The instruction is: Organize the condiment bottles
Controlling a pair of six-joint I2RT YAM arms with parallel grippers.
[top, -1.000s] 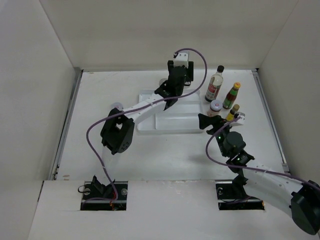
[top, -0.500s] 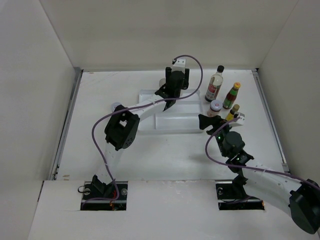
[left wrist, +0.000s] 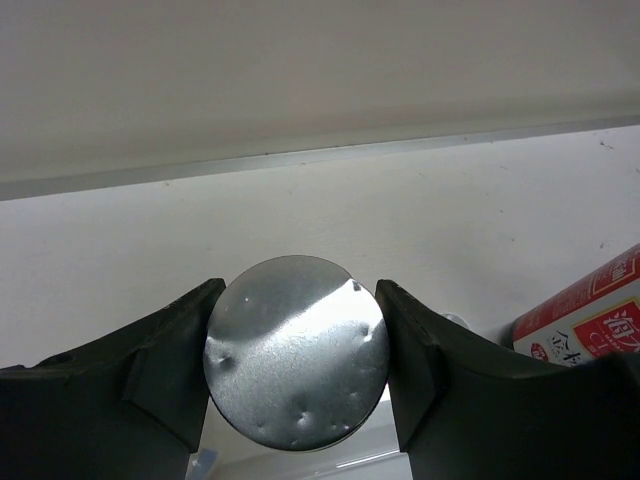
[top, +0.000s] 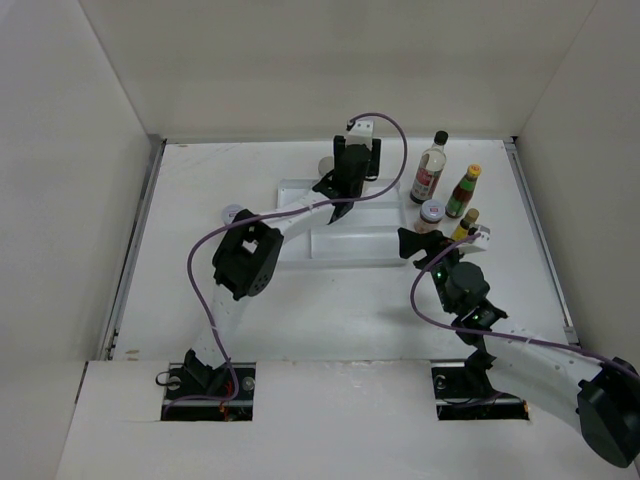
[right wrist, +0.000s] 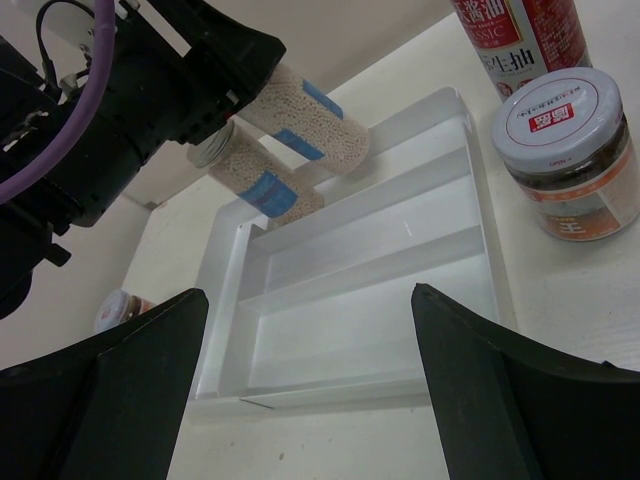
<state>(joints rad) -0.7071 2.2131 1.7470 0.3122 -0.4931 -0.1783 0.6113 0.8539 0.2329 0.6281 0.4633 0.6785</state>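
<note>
My left gripper will next move the shaker it holds slightly back and down to the far section's free end (left wrist: 374, 430) beside the second shaker and release it.
My left gripper (top: 337, 188) is shut on a grey-lidded shaker (right wrist: 312, 125) and holds it over the far compartment of the white divided tray (top: 350, 261). Its metal lid (left wrist: 300, 340) fills the gap between the fingers of my left gripper (left wrist: 297, 362). A second shaker (right wrist: 255, 183) stands at the tray's far edge. The tall black-capped bottle (top: 430, 170), yellow-capped red-green bottle (top: 463, 190), pink-lidded jar (top: 432, 212) and small yellow bottle (top: 465, 225) stand right of the tray. My right gripper (top: 413, 245) is open and empty by the tray's right end.
Another small lidded jar (top: 233, 213) stands on the table left of the tray, beside the left arm's forearm. White walls close the table at the back and both sides. The left arm's purple cable loops over the tray.
The left arm's elbow has shifted right and its wrist has drawn slightly nearer over the tray's far side, the shaker still in its grip. The right arm and the bottles have not moved.
</note>
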